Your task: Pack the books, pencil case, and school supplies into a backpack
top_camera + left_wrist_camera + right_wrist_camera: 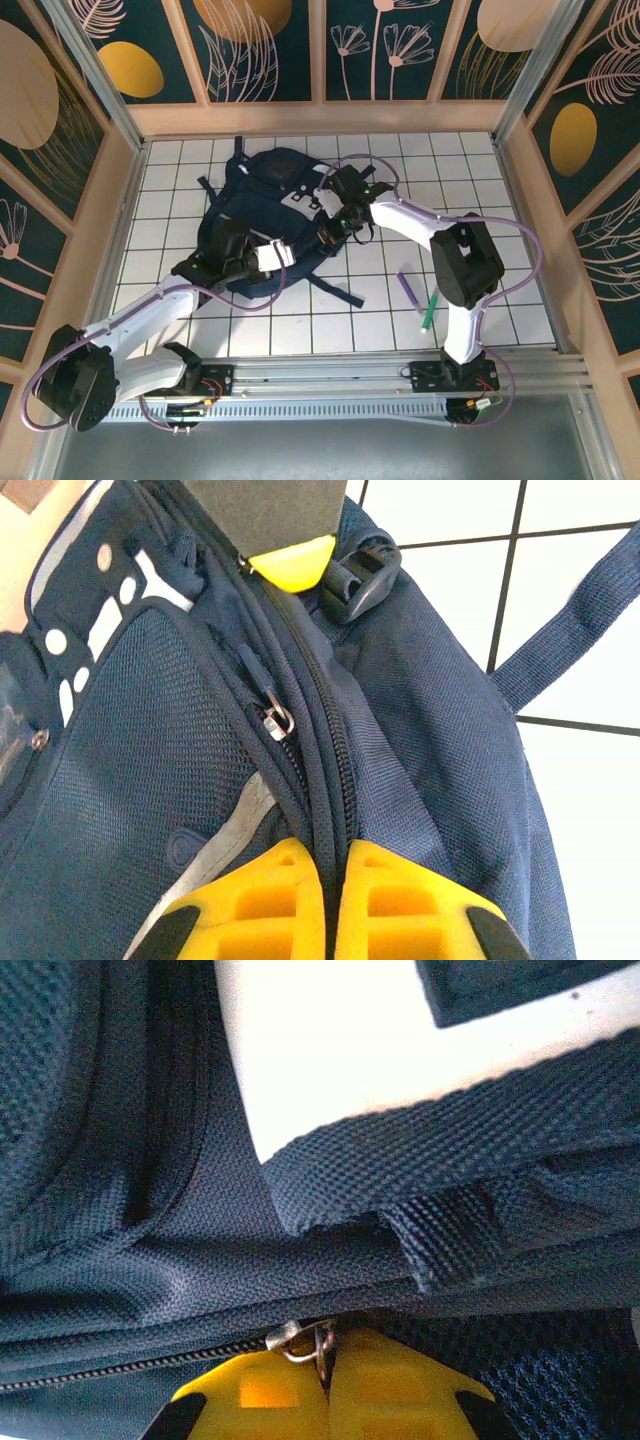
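Observation:
My right gripper should move outward and let go of the zipper pull at the bag's right side [312,166], as my left gripper holds the seam.
The dark navy backpack [262,195] lies on the white tiled floor at centre left. My left gripper [285,253] is at its near right edge. In the left wrist view that left gripper [333,852] is shut on a piped seam beside the zip of the backpack [430,730]. My right gripper [328,233] reaches the bag's right side. Close up, the right gripper [327,1345] is shut on a metal zipper pull [300,1340]. The purple pen [410,288] and green pen [429,312] lie on the floor to the right. The books and pencil case are out of view.
Wooden-framed patterned walls [90,200] enclose the floor on three sides. A black strap [335,290] trails from the backpack toward the front. A second zipper pull [275,720] shows on the backpack's front. The rail [330,375] carrying the arm bases runs along the near edge.

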